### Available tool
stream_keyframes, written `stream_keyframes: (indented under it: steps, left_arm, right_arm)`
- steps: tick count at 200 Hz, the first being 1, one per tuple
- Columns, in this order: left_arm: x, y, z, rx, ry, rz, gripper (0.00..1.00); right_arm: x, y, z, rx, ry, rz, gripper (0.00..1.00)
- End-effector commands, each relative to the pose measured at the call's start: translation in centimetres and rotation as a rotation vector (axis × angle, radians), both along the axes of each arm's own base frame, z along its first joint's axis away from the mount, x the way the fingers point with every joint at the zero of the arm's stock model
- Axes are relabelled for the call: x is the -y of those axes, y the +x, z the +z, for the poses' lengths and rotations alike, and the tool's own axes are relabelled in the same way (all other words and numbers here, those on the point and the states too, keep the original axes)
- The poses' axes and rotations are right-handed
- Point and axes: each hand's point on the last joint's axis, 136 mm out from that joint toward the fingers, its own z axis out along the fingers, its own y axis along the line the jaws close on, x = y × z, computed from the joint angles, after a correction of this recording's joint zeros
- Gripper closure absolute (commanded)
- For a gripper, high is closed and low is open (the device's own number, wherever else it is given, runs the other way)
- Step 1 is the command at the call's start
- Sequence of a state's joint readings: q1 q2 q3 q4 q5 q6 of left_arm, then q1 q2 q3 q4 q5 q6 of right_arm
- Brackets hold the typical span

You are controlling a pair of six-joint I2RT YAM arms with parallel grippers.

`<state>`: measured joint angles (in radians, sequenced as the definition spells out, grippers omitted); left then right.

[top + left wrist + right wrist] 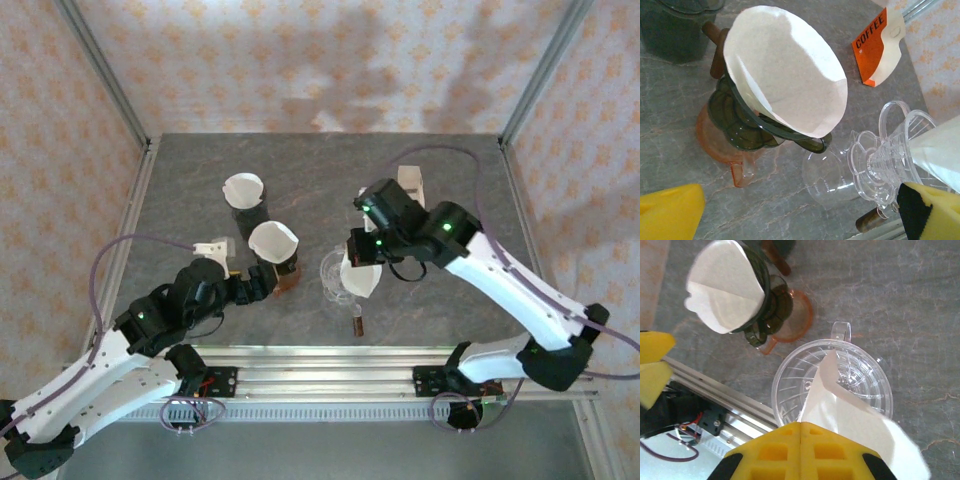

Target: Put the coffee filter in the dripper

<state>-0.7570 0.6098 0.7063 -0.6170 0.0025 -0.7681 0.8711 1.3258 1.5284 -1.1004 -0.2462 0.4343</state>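
My right gripper shifts the overhanging filter toward the orange server next and releases it over the clear dripper's opening (337, 273) (834, 382), which lies between gripper and server.
A clear plastic dripper (790, 377) sits on a clear glass server (832, 175) near the table's front middle. My right gripper (801, 426) is shut on a white paper coffee filter (855, 415). The filter hangs tilted, with its folded edge reaching into the dripper's mouth. From above, the right gripper (362, 262) holds the filter (362, 280) just right of the dripper (333, 272). My left gripper (800, 220) stands open and holds nothing, low over the table in front of a dark dripper. In the top view the left gripper (262, 286) is left of the clear dripper.
A dark dripper with a white filter (785, 70) stands on an orange server (720, 150). A second dark dripper with a filter (243, 190) is behind it. A coffee filter packet (880, 45) lies at the back. A metal rail (320, 375) lines the near edge.
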Motion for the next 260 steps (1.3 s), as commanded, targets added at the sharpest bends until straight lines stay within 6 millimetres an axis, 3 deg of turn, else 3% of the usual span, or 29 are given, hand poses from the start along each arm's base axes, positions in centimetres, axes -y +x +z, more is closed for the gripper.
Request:
stream_keyframes:
  steps: [1,42,85,125,155,187,206,260]
  left_arm:
    - [0.8,0.3,1.6,0.034,-0.035,-0.034,0.00]
    - [1.6,0.3,1.5,0.020,-0.045,-0.063,0.00]
    - [2.5,0.4,1.6,0.011,-0.065,-0.087,0.00]
    - [3.5,0.5,2.5,0.004,-0.068,-0.129,0.02]
    - [4.9,0.6,4.0,0.013,-0.044,-0.175,0.13]
    - [7.6,0.4,4.5,0.005,0.048,-0.234,0.19]
    - [8.9,0.4,4.0,-0.001,0.099,-0.255,0.25]
    - [11.2,0.5,3.6,-0.009,0.181,-0.276,0.42]
  right_arm:
    - [-0.2,0.8,-0.8,0.008,-0.053,-0.011,1.00]
    - [-2.2,1.0,-3.2,-0.009,-0.125,0.041,1.00]
    - [-2.5,1.0,-5.4,-0.039,-0.157,0.045,1.00]
    - [-2.3,1.5,-2.9,0.044,-0.111,0.036,0.65]
    - [-1.0,1.6,-1.0,0.115,-0.079,0.009,0.49]
    - [1.6,1.5,0.7,0.219,-0.074,-0.042,0.45]
    - [3.3,1.5,0.7,0.264,-0.110,-0.060,0.44]
    - [2.4,1.0,-2.2,0.215,-0.120,-0.002,0.53]
